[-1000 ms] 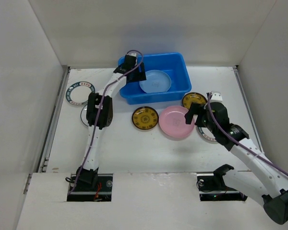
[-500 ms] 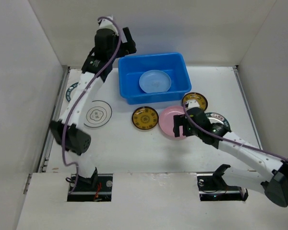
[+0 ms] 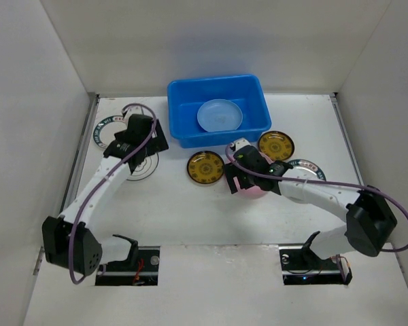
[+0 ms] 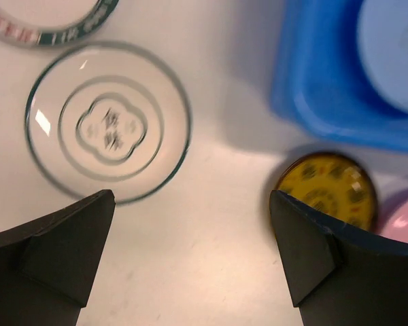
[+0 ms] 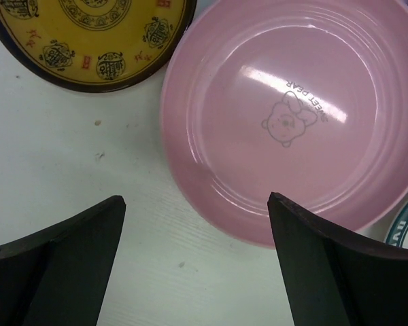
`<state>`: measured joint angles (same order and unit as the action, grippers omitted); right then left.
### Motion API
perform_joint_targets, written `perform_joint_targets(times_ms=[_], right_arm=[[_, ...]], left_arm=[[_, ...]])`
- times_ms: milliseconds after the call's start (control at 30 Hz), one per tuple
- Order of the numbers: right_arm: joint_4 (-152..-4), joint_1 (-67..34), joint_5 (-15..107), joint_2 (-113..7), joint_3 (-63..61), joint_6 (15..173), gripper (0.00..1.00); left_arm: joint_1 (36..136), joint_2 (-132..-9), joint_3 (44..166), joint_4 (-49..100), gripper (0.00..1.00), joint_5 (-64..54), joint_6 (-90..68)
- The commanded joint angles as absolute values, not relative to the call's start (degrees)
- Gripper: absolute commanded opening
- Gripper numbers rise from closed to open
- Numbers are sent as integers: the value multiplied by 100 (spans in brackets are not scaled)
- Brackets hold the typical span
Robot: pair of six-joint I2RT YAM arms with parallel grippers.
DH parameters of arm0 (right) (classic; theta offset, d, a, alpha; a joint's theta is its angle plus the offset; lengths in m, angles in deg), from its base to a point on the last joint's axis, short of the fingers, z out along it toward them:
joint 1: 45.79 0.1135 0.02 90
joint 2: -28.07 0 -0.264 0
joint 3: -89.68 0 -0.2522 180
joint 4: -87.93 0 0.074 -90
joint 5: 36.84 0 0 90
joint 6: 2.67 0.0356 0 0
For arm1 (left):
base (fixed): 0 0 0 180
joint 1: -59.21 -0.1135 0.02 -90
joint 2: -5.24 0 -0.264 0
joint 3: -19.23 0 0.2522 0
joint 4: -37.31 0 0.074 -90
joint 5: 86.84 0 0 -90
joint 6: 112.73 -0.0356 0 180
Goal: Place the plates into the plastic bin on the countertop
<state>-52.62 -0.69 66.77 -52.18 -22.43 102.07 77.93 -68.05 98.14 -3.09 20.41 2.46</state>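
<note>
The pink plate (image 5: 292, 115) lies directly below my open fingers. My right gripper goes down next and slides toward the pink plate's rim by the yellow-gold plate (image 5: 162, 112), straddling that rim.
The blue plastic bin (image 3: 253, 95) stands at the back of the white countertop (image 3: 190, 210) with the light blue plate (image 3: 219, 115) lying inside. My left gripper (image 3: 147, 138) is open and empty, hovering above a white teal-rimmed plate (image 4: 109, 122) left of the bin (image 4: 319, 75). My right gripper (image 3: 235, 174) is open and empty, low over the near-left edge of the pink plate (image 5: 292, 115), which it partly hides in the top view (image 3: 255, 192). One yellow-gold plate (image 3: 205, 168) lies left of the pink one and shows in the right wrist view (image 5: 95, 34). Another yellow-gold plate (image 3: 276, 143) lies behind it.
A second white patterned plate (image 3: 112, 129) lies at the far left near the wall, and a third (image 3: 307, 167) lies right of the pink plate, partly under my right arm. White walls close in the left, back and right sides.
My left arm swung from the bin's back-left corner up and forward to hover over the white plate. My right gripper moved left and lower, over the pink plate's near-left edge.
</note>
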Motion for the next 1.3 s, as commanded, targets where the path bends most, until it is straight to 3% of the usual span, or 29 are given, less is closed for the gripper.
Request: perform_joint_targets(times_ms=[0, 367, 933, 1267], right_arm=[[-5502, -22, 6643, -5515, -1961, 9954, 91], [-5695, 39, 6485, -6429, -1671, 9831, 84], [-6064, 127, 6503, -7107, -1645, 9840, 48], [-6047, 154, 6512, -7037, -1724, 9919, 5]], left_arm=[[7710, -5893, 9357, -607, 100, 2232, 548], [7271, -4820, 8556, -1178, 100, 2117, 671], [6822, -4643, 8388, -1231, 100, 1810, 539], [6831, -4635, 8380, -1205, 100, 1739, 566]])
